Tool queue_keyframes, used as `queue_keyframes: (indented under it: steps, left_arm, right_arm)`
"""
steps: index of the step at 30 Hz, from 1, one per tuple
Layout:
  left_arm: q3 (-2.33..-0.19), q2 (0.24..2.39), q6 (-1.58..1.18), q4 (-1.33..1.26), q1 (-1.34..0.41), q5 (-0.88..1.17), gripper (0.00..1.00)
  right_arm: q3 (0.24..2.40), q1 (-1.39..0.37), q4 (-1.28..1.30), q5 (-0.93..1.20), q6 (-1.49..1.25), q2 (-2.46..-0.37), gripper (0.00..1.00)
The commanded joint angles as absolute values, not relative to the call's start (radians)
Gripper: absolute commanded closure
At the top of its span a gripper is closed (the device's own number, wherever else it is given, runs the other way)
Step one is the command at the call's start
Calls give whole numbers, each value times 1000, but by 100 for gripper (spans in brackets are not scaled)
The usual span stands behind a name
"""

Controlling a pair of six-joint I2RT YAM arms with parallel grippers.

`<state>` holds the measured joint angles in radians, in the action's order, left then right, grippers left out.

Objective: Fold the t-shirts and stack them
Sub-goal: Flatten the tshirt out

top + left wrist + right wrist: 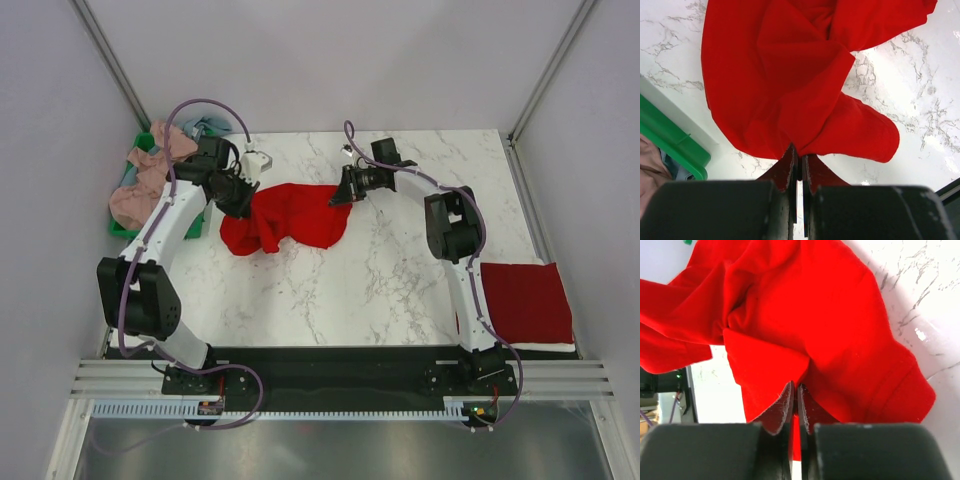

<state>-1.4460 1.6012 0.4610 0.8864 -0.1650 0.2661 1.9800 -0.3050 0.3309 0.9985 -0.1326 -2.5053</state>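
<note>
My left gripper rises above the marble table (pixel 213 238) (pixel 727 162) beside the green bin next. It lifts the pinched edge up before releasing it, because the red t-shirt hangs crumpled.
A bright red t-shirt (pixel 285 218) hangs crumpled between both grippers over the far middle of the marble table. My left gripper (pixel 243 196) is shut on its left edge; the left wrist view shows the red t-shirt (pixel 790 80) pinched at my left gripper (pixel 800 155). My right gripper (pixel 340 192) is shut on its right edge; the right wrist view shows the t-shirt (pixel 805 325) bunched at my right gripper (pixel 795 390). A folded dark red t-shirt (pixel 525 302) lies flat at the near right. Dusty pink t-shirts (pixel 140 185) and a grey-blue one (pixel 205 126) lie heaped at the far left.
The green plastic bin (pixel 140 143) holds the heaped shirts at the table's far left edge; its rim shows in the left wrist view (pixel 670 145). White walls close in the left, far and right sides. The black arm base rail (pixel 330 375) runs along the near edge.
</note>
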Motion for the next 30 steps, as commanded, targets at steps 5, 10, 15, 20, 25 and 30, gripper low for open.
queue_keyframes:
  steps: [5, 10, 15, 20, 25, 30]
  left_arm:
    - [-1508, 1623, 457, 870, -161, 246, 98]
    - [-1666, 1649, 443, 862, -130, 259, 98]
    - [-1836, 1666, 451, 864, -123, 284, 98]
    - [-1914, 1654, 446, 867, -123, 389, 98]
    - [-1882, 1557, 471, 884, -123, 462, 98]
    - [-1787, 1340, 486, 882, -123, 569, 94]
  right_arm:
    - [1970, -246, 293, 1019, -135, -2375, 100]
    - [2080, -144, 418, 915, -6, -2228, 100]
    - [2221, -120, 589, 755, 256, -2088, 100]
    - [2168, -149, 655, 660, 417, -1892, 100]
    - [1987, -190, 646, 514, 502, -1674, 100]
    - [1889, -190, 620, 448, 423, -1445, 100]
